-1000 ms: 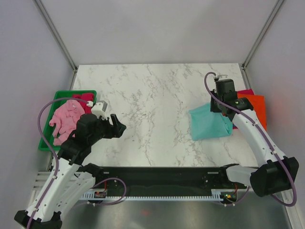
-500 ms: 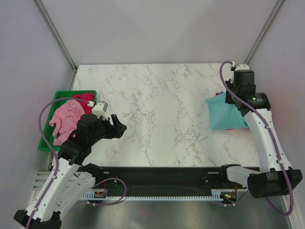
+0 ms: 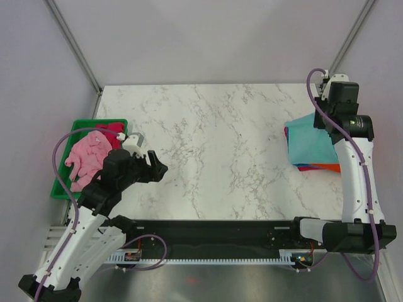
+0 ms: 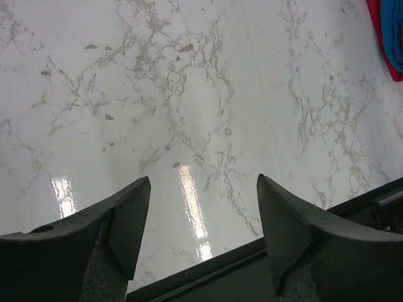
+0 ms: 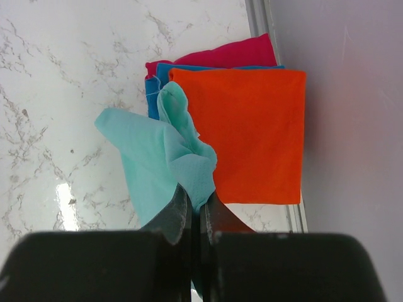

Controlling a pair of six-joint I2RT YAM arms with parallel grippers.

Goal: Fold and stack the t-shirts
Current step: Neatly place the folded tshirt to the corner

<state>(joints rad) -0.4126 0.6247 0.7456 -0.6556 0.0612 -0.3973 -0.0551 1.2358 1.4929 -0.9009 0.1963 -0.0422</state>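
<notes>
I need to bring the teal t-shirt [image 5: 160, 157] down toward the wall with my right gripper and onto the orange shirt [image 5: 252, 132], because the orange shirt is still bare by the wall.
My right gripper [image 5: 196, 201] is shut on the teal t-shirt [image 5: 160, 157] and holds it hanging above the stack at the table's right edge. In the top view the teal shirt [image 3: 310, 141] covers most of that stack. The stack has an orange shirt [image 5: 252, 132] on top, a blue one [image 5: 153, 94] under it and a magenta one [image 5: 233, 53] at the bottom. My left gripper [image 4: 201, 207] is open and empty above bare marble near the front edge. A pink shirt [image 3: 88, 157] and a red one [image 3: 112, 129] lie crumpled in the green tray [image 3: 75, 129].
The white marble table [image 3: 208, 138] has a black rail along its front edge [image 3: 214, 229]. Grey walls and metal posts close in the table on the left, back and right; the stack lies right against the right wall.
My right gripper has carried the teal shirt to the right, from the marble beside the stack to above the stack. The left arm has not moved.
</notes>
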